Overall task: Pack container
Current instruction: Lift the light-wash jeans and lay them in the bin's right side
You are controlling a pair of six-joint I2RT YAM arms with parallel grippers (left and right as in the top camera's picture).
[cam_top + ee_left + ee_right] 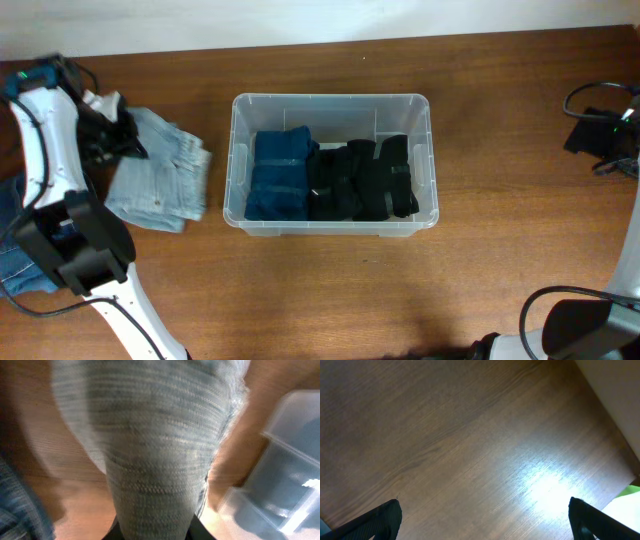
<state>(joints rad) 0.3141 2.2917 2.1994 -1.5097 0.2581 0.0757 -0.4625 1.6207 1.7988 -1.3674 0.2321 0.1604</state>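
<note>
The black garments lie right of my left gripper in the overhead view, so next my left gripper will lift over the bin's rim, lower the jeans there and release.
The container (330, 98), a clear plastic bin, stands mid-table and shows blurred at the right of the left wrist view (290, 470). Inside it lie folded dark blue jeans (280, 175) on the left and black garments (365, 180) on the right. Left of the bin, a folded pair of light blue jeans (160, 180) is held up off the table. My left gripper (112, 140) is shut on their far left edge, and the pale denim (150, 435) fills the space between its jaws (152, 532). My right gripper (600, 135) is far right, open over bare wood (485, 520).
More blue denim (20, 265) lies at the table's left edge by the left arm's base, seen also as a blurred patch of denim (20, 505). A black cable (590, 95) loops at the far right. A pale wall runs along the table's back.
</note>
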